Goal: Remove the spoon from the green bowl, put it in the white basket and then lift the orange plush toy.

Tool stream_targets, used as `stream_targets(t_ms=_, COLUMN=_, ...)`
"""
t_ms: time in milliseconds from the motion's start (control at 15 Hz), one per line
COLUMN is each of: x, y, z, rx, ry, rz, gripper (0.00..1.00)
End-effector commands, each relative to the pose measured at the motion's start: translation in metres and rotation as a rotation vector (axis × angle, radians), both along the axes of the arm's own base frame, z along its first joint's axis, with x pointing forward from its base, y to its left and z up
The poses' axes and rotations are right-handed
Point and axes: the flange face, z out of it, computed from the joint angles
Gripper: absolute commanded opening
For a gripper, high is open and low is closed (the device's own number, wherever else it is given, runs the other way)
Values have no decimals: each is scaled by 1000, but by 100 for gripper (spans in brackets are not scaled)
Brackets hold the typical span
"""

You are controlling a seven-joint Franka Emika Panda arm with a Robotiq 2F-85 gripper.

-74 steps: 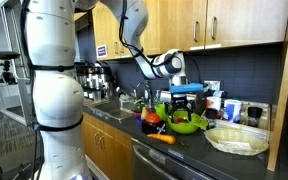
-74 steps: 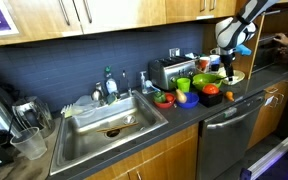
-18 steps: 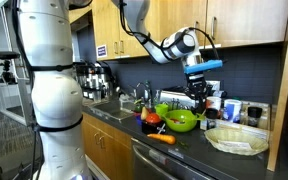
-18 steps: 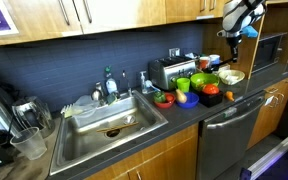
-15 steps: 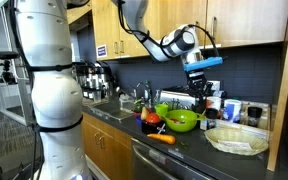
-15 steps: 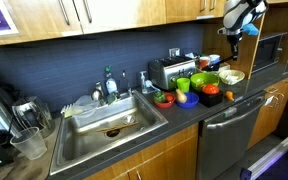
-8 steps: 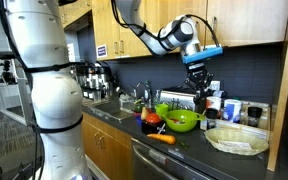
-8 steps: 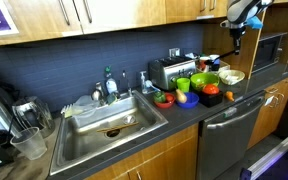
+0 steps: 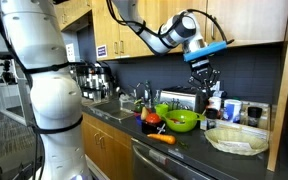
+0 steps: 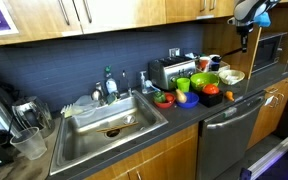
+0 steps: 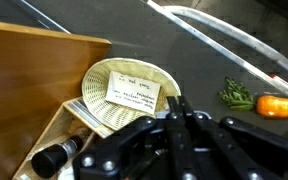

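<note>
I should next lower and tilt my gripper over the white basket to release the spoon, since the open basket below my gripper holds only a paper label.
My gripper (image 9: 205, 82) hangs high over the counter, above and just behind the lime-green bowl (image 9: 183, 121), and also shows in the other exterior view (image 10: 246, 37). Its jaws are shut, with a thin dark spoon (image 10: 246, 44) dangling between the fingertips. From the wrist view the shut gripper (image 11: 179, 100) hovers over the near edge of the white basket (image 11: 99, 88), which holds a paper label. This wide, shallow basket (image 9: 237, 139) stands beside the bowl. The orange plush toy (image 9: 162, 139), a carrot with green leaves, lies on the counter front (image 11: 281, 105).
Bottles, jars and a toaster (image 10: 167, 71) crowd the back of the counter. A red toy tomato and a blue bowl (image 10: 166, 98) lie near the green bowl. A sink (image 10: 109, 118) with a dish rack sits further along. A wooden cabinet side (image 11: 29, 90) and a black bottle (image 11: 54, 158) flank the basket.
The gripper has risen well above the green bowl, now shut, carrying the spoon up and a little toward the basket side. Nothing else on the counter has moved.
</note>
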Motion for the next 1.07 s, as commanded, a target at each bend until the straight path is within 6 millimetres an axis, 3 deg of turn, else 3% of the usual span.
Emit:
stream_targets(t_ms=0, x=-14, y=-1, z=2, rx=-48, ry=-10, rz=-88, gripper=1)
stream_targets(t_ms=533, x=-25, y=0, z=-14, rx=-123, ry=13, rz=-279, gripper=1)
stream_targets(t_ms=1000, x=-19, y=13, z=-41, rx=-133, ry=72, rz=-380, gripper=1)
